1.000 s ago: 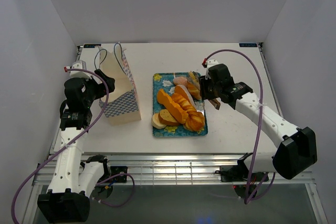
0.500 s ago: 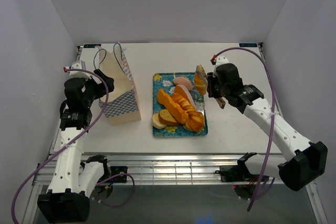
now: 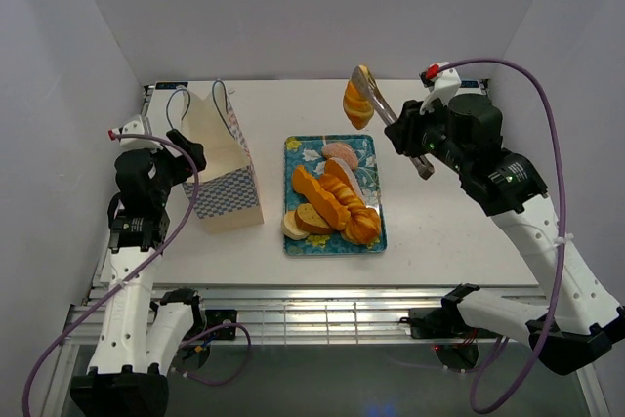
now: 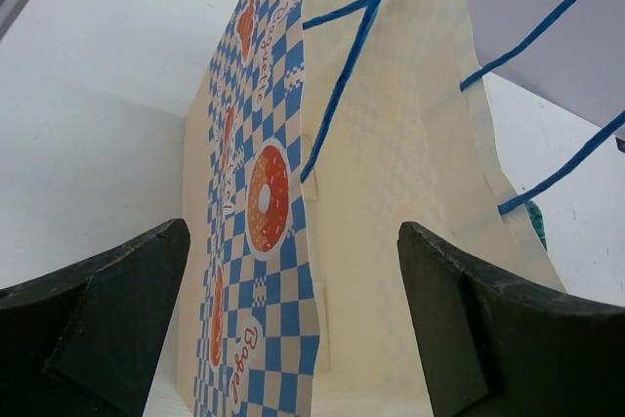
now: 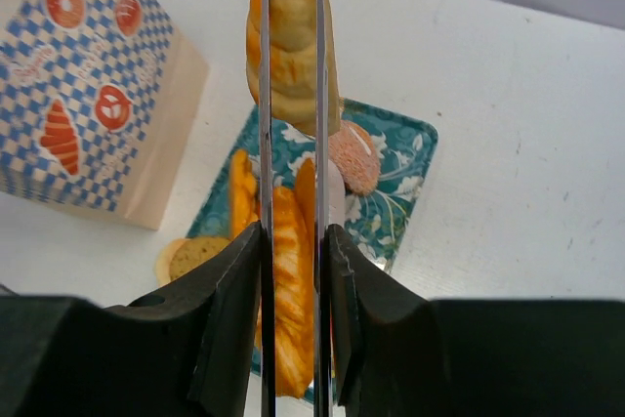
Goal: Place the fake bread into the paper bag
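Observation:
My right gripper needs to swing to the left in the top view next and open the tongs over the bag's opening (image 3: 209, 132), because the bread is still hanging outside the bag.
My right gripper (image 3: 410, 136) is shut on a pair of metal tongs (image 3: 385, 108), and the tongs pinch a twisted golden fake bread (image 3: 357, 100) high above the far end of the tray. In the right wrist view the bread (image 5: 291, 46) sits between the tong blades (image 5: 265, 144) past my right gripper (image 5: 291, 241). Several more breads (image 3: 332, 202) lie on the tray. The paper bag (image 3: 223, 178) stands upright to the left. My left gripper (image 3: 190, 155) is open with its jaws on either side of the bag's near wall (image 4: 391, 192); it holds nothing (image 4: 293, 241).
The teal floral tray (image 3: 293, 148) lies in the middle of the white table, right of the bag; it also shows in the right wrist view (image 5: 410, 158). The bag's blue cord handles (image 3: 186, 100) stick up. White walls close in the left, back and right sides.
My right arm has lifted the tongs with the twisted bread off the tray and swung them up and toward the back. The left gripper has shifted slightly at the bag.

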`<state>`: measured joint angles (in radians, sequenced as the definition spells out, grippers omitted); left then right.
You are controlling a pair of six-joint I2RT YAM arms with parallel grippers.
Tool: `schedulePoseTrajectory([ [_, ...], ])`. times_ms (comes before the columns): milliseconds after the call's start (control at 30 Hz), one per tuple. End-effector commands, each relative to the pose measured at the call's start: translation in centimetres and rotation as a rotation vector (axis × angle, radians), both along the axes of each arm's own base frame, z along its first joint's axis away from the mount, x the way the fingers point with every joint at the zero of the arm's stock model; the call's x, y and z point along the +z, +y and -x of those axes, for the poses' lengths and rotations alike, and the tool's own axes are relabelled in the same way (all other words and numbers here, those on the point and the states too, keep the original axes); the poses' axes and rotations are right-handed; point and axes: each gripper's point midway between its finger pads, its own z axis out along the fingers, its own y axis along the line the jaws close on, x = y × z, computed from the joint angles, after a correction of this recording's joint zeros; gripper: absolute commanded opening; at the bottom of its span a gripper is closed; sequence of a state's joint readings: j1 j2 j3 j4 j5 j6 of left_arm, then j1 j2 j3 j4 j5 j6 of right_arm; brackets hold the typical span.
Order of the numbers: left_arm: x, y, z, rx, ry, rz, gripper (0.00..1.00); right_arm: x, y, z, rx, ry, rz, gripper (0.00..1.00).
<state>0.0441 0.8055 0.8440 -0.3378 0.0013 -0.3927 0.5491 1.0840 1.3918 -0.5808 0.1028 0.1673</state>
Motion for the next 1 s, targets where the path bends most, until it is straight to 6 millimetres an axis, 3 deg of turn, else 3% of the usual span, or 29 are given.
schedulePoseTrajectory([
  [0,0.4,1.0,0.6,0.053,-0.022,-0.018,0.98,5.3,1.9,1.5,0.125,-0.112,-0.082,0.29],
  [300,1.7,1.8,1.3,0.100,-0.070,-0.020,0.98,11.4,7.5,4.1,0.392,-0.251,-0.216,0.31],
  [433,2.8,2.1,1.8,0.126,-0.114,-0.012,0.98,12.8,10.4,5.6,0.501,-0.284,-0.270,0.32],
  [667,4.7,3.1,3.4,0.184,-0.199,-0.014,0.98,14.3,15.9,7.4,0.615,-0.301,-0.288,0.33],
  [767,5.0,3.9,3.9,0.234,-0.209,-0.014,0.98,15.4,18.1,9.2,0.671,-0.308,-0.322,0.33],
  [967,4.1,4.9,4.1,0.296,-0.174,-0.019,0.98,14.1,21.2,9.6,0.724,-0.275,-0.346,0.33],
])
